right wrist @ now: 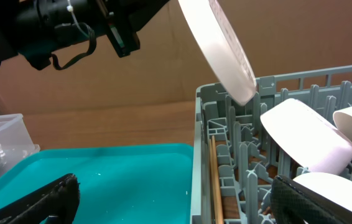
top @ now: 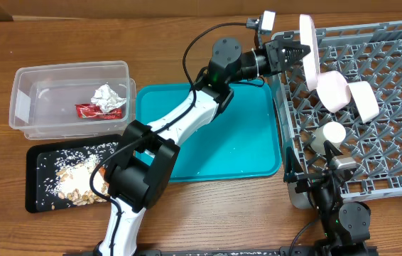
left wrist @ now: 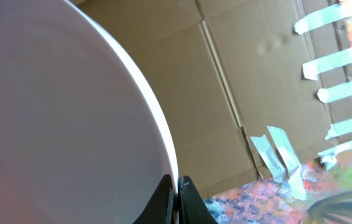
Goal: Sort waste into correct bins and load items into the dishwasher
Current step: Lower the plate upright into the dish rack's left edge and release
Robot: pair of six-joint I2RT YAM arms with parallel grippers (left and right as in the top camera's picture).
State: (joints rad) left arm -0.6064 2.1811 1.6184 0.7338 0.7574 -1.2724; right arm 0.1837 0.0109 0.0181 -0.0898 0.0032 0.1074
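Note:
I need to lower the plate (top: pixel 309 48) on edge with my left gripper next, between the pale pink bowl (top: pixel 332 91) and the rack's edge on the tray side, and then open my gripper.
My left gripper (top: pixel 291 53) is shut on the rim of the round white plate (top: pixel 309 48), holding it on edge over the far left of the grey dish rack (top: pixel 400 43). In the left wrist view the plate (left wrist: pixel 64 112) fills the left side, and the gripper (left wrist: pixel 176 190) pinches its edge. A pale pink bowl (top: pixel 332 91), a white bowl (top: pixel 364 99) and a small white cup (top: pixel 332 134) rest in the rack. A wooden chopstick (right wrist: pixel 215 180) lies inside the rack's left wall. My right gripper (right wrist: pixel 182 205) stands open and empty, straddling that wall.
The teal tray (top: pixel 236 135) lies left of the rack. The clear tub (top: pixel 23 78) holds a crumpled ball (top: pixel 109 94) of silver foil and a red wrapper (top: pixel 94 111). The black tray (top: pixel 41 160) holds peanut shells (top: pixel 80 183) and crumbs. My left arm crosses above the teal tray.

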